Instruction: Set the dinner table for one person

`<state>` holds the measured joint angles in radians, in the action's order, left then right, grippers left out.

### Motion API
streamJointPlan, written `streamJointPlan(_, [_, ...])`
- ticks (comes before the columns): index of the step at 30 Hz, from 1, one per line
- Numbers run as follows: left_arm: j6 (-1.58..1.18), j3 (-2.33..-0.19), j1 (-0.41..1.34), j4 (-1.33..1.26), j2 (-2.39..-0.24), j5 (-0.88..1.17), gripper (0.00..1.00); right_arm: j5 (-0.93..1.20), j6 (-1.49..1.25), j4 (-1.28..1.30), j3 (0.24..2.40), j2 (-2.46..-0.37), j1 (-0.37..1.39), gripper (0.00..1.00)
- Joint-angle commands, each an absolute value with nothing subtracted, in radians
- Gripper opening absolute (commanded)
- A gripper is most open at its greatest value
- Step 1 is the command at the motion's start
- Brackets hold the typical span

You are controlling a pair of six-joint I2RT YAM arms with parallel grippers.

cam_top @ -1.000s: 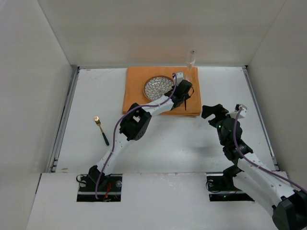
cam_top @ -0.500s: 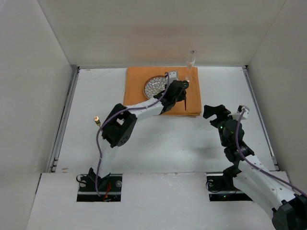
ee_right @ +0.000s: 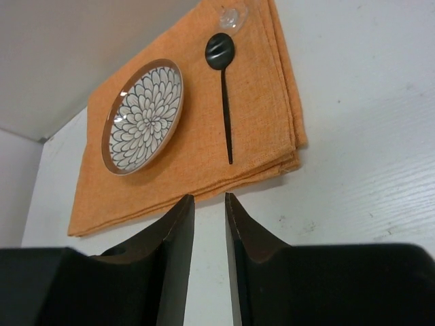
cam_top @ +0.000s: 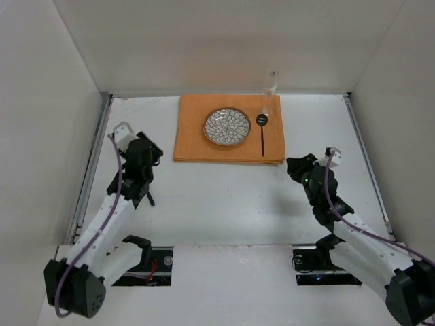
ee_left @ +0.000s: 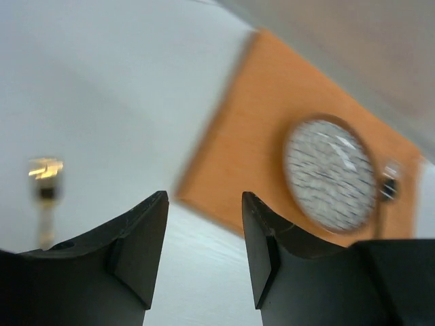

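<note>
The fork still lies off the placemat holding plate and spoon, so next my left gripper needs to draw back and down to close on the fork's dark handle.
On the white dinner table lies an orange placemat with a patterned plate on it. A black spoon rests on the mat right of the plate, and a clear glass stands behind it. My left gripper hovers open and empty over the table's left side, above a gold-headed fork whose dark handle shows below the arm. My right gripper is held well above the table, right of the mat's near corner. Its jaws are open only a narrow gap, with nothing between them.
Metal rails run along the table's side edges, and white walls close it in at the back and sides. In the right wrist view the plate, spoon and glass base lie ahead of the fingers.
My left arm has swung from the placemat back to the table's left side with its jaws opening, and the spoon lies free on the mat. My right gripper's jaws have narrowed.
</note>
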<state>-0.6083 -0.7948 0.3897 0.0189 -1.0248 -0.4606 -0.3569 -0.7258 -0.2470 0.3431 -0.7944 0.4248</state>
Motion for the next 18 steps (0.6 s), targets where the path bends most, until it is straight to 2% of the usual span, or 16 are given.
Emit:
streamJointPlan(1, [-0.607,-0.668,0.25,0.31,-0.879,-0.508,0.45,-0.339,-0.718,-0.311,0.374,-0.793,0.441,0.31])
streamJointPlan(7, [-0.702,-0.49,0.122,0.342,-0.873,-0.377,0.41,-0.33,-0.707,-0.322,0.376,-0.805,0.447,0.34])
streamJointPlan(14, [-0.71,-0.419,0.12,0.216,-1.006,-0.364,0.4,-0.307,-0.699,-0.319,0.388,-0.824,0.462,0.25])
streamJointPlan(18, [-0.716,-0.394,0.116,0.149,-1.063,-0.347,0.37,-0.316,-0.695,-0.327,0.388,-0.824,0.472,0.25])
